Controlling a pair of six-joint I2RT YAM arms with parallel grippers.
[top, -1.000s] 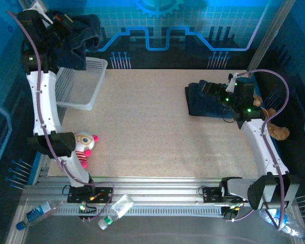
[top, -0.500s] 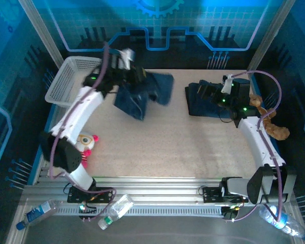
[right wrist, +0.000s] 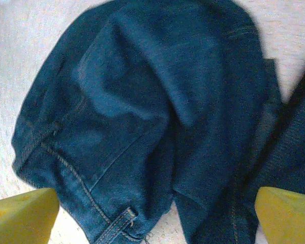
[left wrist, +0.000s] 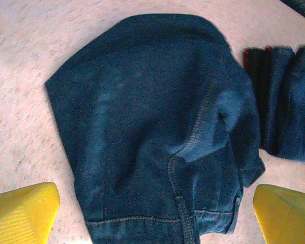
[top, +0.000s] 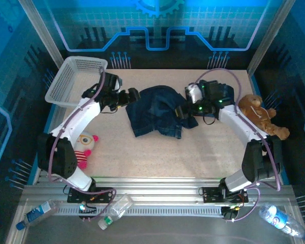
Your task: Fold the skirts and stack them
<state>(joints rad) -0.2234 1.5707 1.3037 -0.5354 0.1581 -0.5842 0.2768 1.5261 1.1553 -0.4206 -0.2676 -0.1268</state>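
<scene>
My right gripper moves back and down onto the skirt's near stitched edge (top: pixel 174 134) (right wrist: pixel 112 229) next, as it lies below toward my base and its stitching is uncovered.
A dark blue denim skirt (top: pixel 155 114) lies crumpled in the middle of the table, its hem and seams clear in the left wrist view (left wrist: pixel 152 127) and the right wrist view (right wrist: pixel 142 101). My left gripper (top: pixel 132 96) hovers at its left edge, open, with the yellow fingertips (left wrist: pixel 20 213) wide apart over the hem and nothing gripped. My right gripper (top: pixel 183 112) is over its right side, also open, fingertips (right wrist: pixel 287 213) spread above the cloth. A folded stack of dark skirts (top: pixel 224 92) lies just right of it, seen too as folded skirts (left wrist: pixel 284 101) past the denim.
A white mesh basket (top: pixel 73 81) stands at the back left. A brown teddy bear (top: pixel 256 112) lies at the right edge and a pink-and-white plush toy (top: pixel 84 147) at the left front. Plastic bottles (top: pixel 114 209) lie below the table's near rail.
The left arm swung from above the basket to the table's middle, and its jaws opened and let the denim skirt drop. The right arm moved left off the stack to the skirt.
</scene>
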